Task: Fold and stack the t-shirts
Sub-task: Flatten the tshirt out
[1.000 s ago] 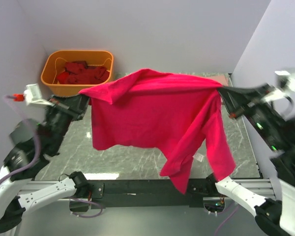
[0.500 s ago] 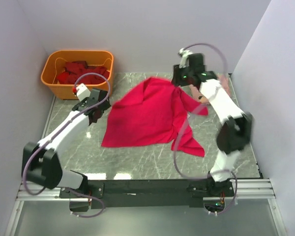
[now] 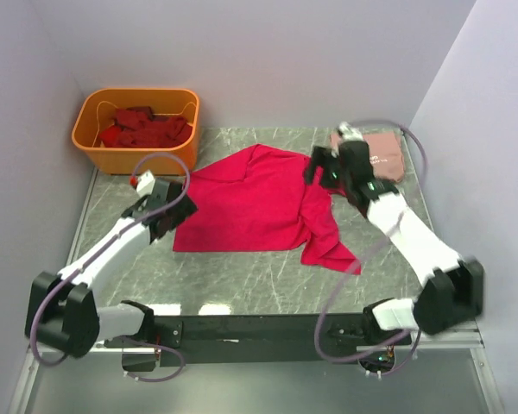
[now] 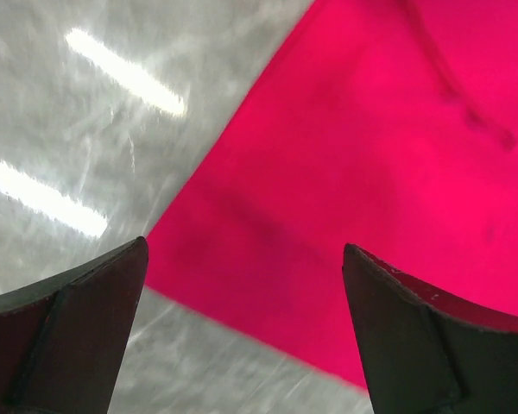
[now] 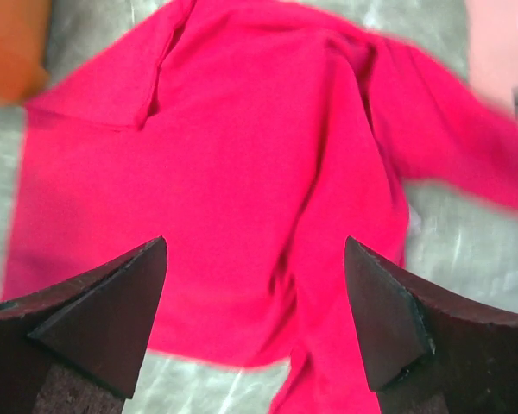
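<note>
The robot's left gripper will next move down and back onto the t-shirt's near hem corner (image 3: 178, 247) (image 4: 159, 271), since that corner is below it and back toward the robot's base.
A bright crimson-pink t-shirt (image 3: 259, 203) lies spread but rumpled on the marble table, one sleeve trailing toward the front right. My left gripper (image 3: 171, 220) is open just over its left hem corner; in the left wrist view, the left gripper (image 4: 243, 246) holds nothing and the t-shirt (image 4: 371, 155) lies beneath it. My right gripper (image 3: 318, 170) is open above the shirt's right shoulder; in the right wrist view, the right gripper (image 5: 255, 240) is also empty over the t-shirt (image 5: 242, 147). A folded salmon-pink t-shirt (image 3: 382, 151) lies at the back right.
An orange tub (image 3: 91, 112) at the back left holds dark red t-shirts (image 3: 147, 129). Grey walls close the table on the left, back and right. Bare marble (image 3: 242, 276) shows in front of the shirt.
Both grippers held the crimson shirt stretched in the air; they have opened and let it fall flat on the table. Both arms have swung in over it.
</note>
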